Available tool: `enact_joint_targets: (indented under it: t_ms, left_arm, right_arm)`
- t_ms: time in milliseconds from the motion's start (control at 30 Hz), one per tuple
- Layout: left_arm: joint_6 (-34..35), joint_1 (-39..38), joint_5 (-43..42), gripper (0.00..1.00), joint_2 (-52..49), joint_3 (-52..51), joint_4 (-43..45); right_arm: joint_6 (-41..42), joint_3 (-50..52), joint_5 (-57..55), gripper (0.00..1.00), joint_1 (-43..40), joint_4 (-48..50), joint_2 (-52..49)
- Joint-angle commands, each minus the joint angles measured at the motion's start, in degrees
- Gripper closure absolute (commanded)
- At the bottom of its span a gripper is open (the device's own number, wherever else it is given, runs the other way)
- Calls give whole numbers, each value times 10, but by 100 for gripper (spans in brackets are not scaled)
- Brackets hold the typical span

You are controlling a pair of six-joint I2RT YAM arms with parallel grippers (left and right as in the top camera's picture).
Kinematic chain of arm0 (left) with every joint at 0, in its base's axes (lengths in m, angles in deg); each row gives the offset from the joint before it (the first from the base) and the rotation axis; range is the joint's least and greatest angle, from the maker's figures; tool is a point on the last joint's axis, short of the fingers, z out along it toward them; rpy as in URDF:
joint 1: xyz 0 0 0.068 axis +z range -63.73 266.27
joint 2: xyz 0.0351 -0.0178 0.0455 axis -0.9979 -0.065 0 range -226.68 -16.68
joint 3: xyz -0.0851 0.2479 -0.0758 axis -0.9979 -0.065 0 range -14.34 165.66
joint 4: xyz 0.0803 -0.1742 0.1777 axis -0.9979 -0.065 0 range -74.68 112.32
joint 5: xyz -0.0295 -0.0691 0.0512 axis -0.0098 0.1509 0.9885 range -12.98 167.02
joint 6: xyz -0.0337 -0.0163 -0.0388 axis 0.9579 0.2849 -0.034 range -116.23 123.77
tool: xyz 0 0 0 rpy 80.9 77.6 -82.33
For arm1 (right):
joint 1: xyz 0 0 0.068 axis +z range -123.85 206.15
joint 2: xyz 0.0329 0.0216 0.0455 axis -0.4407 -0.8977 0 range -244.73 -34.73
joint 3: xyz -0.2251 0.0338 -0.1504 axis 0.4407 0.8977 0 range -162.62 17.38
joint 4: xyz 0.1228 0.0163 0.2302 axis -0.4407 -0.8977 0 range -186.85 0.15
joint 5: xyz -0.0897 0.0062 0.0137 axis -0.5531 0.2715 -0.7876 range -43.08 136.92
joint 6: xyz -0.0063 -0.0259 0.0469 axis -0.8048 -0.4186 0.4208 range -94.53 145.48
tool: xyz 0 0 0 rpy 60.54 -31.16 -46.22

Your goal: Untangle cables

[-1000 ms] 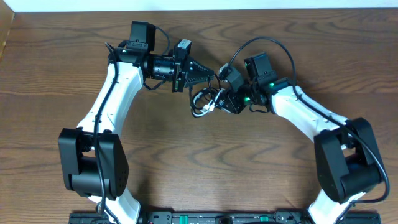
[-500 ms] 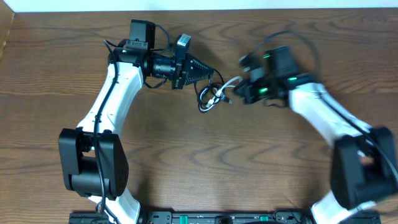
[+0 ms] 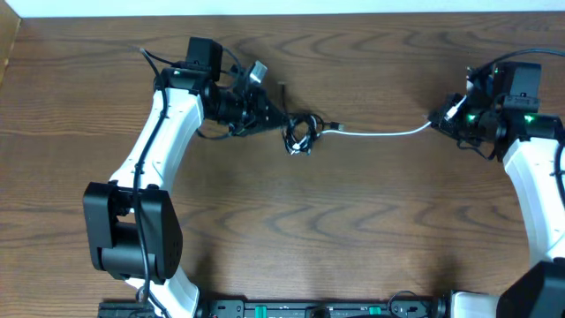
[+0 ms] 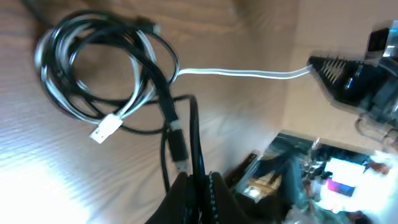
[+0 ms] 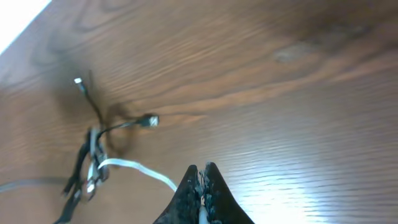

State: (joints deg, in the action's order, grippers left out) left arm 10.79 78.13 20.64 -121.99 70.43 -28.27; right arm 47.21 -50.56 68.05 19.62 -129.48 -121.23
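My left gripper holds the black cable [image 3: 300, 132] and should next move down toward my right gripper to release it on the tabletop, because the taut white cable stays tangled.
The white cable [image 3: 380, 133] and black cable [image 3: 300, 132] lie tangled in a small coil at the table's upper middle. The white cable runs taut from the coil rightwards to my right gripper [image 3: 439, 121], which is shut on its end. My left gripper [image 3: 275, 117] is shut on the black cable just left of the coil. In the left wrist view both coils [image 4: 93, 74] overlap, the white cable [image 4: 242, 73] stretches right, and my left gripper [image 4: 198, 182] pinches the black cable [image 4: 194, 137]. In the right wrist view my right gripper [image 5: 200, 175] grips the white cable [image 5: 140, 169].
The wooden table [image 3: 335, 230] spreads wide below the cables. A white wall edge runs along the back. The table's left edge [image 3: 9, 53] shows at top left. A dark rail [image 3: 291, 309] lies along the front.
My right gripper has pulled far right with the white cable's end, drawing a length out of the coil. The coil shrank and stayed by my left gripper, which tilted slightly.
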Motion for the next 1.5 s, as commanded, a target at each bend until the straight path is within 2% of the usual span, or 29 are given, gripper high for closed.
enact_joint_targets:
  t_ms: [0,33,167,267,333,400,433,500,600,733,800,900,933,1000,1200,1400,1467]
  left_arm:
    - [-171,-13,20,93,15,6,-27]
    - [-191,-23,30,92,14,6,-32]
    - [-192,-63,85,93,14,6,-29]
    - [-164,-107,147,93,12,6,-20]
    - [-118,-133,195,92,10,6,-4]
    - [-83,-157,216,75,8,6,18]
    - [-62,-168,220,59,8,6,36]
    - [-7,-170,225,51,10,6,56]
    - [52,-162,211,42,11,8,75]
    - [75,-141,192,41,12,19,79]
    - [135,-121,252,41,12,17,73]
    - [174,-104,338,41,10,17,68]
    - [173,-103,359,41,8,17,69]
    - [171,-103,396,41,-3,17,69]
    - [103,-95,410,41,-40,17,100]
    - [67,-89,385,41,-65,17,122]
    - [50,-90,356,47,-85,17,125]
  right_arm:
    - [-2,-2,-41,99,1,3,-17]
    - [-9,-2,-41,99,2,7,-21]
    - [-17,-2,-41,95,2,18,-25]
    - [-21,-2,-41,78,2,24,-25]
    - [-21,-2,-41,62,2,23,-25]
    - [-21,-2,-37,49,2,28,-25]
    - [-21,-2,-16,37,2,39,-25]
    - [-21,-2,4,28,2,51,-25]
    - [-21,-2,11,28,2,61,-25]
    - [-20,-2,-13,25,2,61,-25]
    - [1,-2,-72,15,-1,54,-25]
    - [27,-2,-141,11,-18,42,-25]
    - [27,-2,-158,1,-27,38,-25]
    - [27,-2,-177,1,-43,30,-25]
    - [8,-2,-241,1,-83,18,-25]
    - [-31,-2,-183,1,-115,35,-25]
    - [-62,-2,-120,1,-115,36,-25]
